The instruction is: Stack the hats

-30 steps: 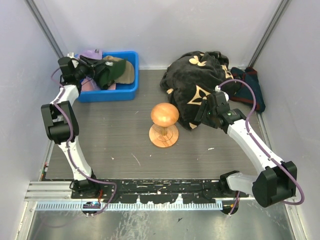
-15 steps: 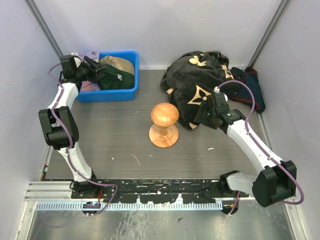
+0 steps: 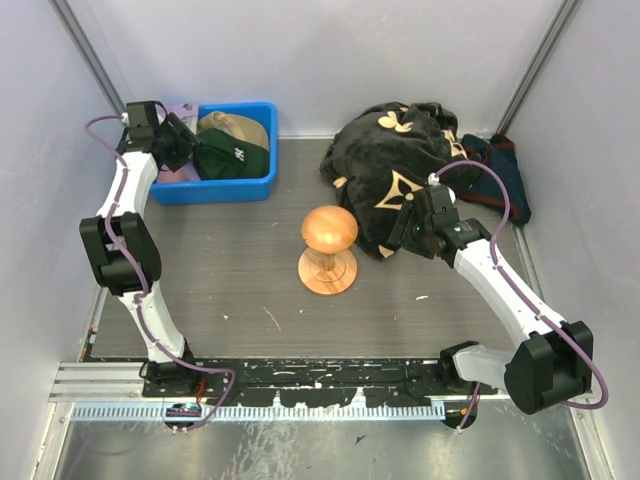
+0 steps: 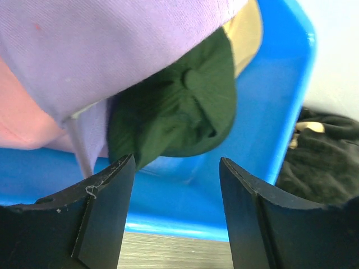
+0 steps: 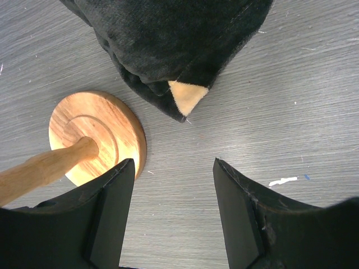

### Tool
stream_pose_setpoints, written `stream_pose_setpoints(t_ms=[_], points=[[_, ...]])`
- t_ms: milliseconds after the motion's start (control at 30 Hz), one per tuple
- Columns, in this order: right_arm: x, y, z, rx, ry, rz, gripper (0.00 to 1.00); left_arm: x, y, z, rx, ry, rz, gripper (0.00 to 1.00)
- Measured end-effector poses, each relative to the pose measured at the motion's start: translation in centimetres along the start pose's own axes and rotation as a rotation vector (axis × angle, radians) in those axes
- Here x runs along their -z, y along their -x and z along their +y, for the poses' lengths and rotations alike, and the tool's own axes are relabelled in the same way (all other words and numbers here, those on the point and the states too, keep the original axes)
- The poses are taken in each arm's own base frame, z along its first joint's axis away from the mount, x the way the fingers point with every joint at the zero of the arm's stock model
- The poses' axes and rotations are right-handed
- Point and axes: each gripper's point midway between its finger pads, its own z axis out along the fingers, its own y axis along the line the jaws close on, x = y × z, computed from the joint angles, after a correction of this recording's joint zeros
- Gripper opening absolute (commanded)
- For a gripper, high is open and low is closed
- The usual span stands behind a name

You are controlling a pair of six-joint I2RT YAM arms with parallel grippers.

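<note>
The robot's left gripper needs to go down and to the right in the overhead view onto the dark green cap's top (image 3: 225, 156) (image 4: 178, 111), which lies uncovered just past the left gripper's fingers.
Four caps lie in the blue bin (image 3: 255, 185) at the back left. The dark green cap (image 3: 232, 158) lies crown up on top, with the tan cap (image 3: 238, 126) behind it. The lavender cap (image 4: 112, 50) and the pink cap (image 4: 17, 126) fill the left of the left wrist view, where the dark green cap (image 4: 179, 112) is ahead. My left gripper (image 3: 178, 150) is open and empty at the bin's left end, just short of the green cap. My right gripper (image 3: 404, 236) is open and empty above the table, right of the wooden stand (image 3: 329, 250).
The large black cloth with tan flower marks (image 3: 400, 170) is heaped at the back right, its corner (image 5: 188, 98) just ahead of the right gripper. A dark navy and red bag (image 3: 497, 175) lies beside it. The stand's base (image 5: 95, 134) is left of the right fingers.
The dark green cap has turned over in the bin and now lies crown up with its logo showing. My left gripper has drawn back to the left. The right arm has barely moved.
</note>
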Motion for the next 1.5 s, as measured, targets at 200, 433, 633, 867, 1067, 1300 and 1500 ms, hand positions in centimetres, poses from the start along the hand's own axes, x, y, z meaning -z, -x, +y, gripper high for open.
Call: stream_pose_setpoints(t_ms=[200, 433, 633, 867, 1067, 1300, 1500], points=[[0.0, 0.0, 0.0, 0.0, 0.001, 0.001, 0.64, -2.1, -0.4, 2.3, -0.032, 0.088, 0.014, 0.7], [0.0, -0.1, 0.0, 0.0, 0.002, 0.003, 0.64, -5.4, -0.3, 1.5, -0.074, 0.075, 0.012, 0.71], [0.0, -0.1, -0.1, 0.0, -0.002, 0.006, 0.64, -6.8, -1.1, -0.5, -0.087, 0.023, 0.015, 0.22], [0.1, -0.3, -0.4, 0.004, -0.018, 0.01, 0.65, -7.9, -2.0, -1.8, -0.06, -0.034, 0.04, 0.0], [0.5, 0.8, -0.7, 0.044, -0.039, -0.023, 0.66, -5.4, -1.6, -4.3, -0.03, -0.126, 0.042, 0.0], [2.3, 4.9, -0.3, 0.069, -0.032, -0.137, 0.66, 3.2, 2.5, -11.1, -0.025, -0.308, -0.067, 0.01], [4.3, 8.6, 2.3, 0.076, 0.08, -0.232, 0.67, 10.8, 5.2, -16.2, 0.002, -0.47, -0.153, 0.0]])
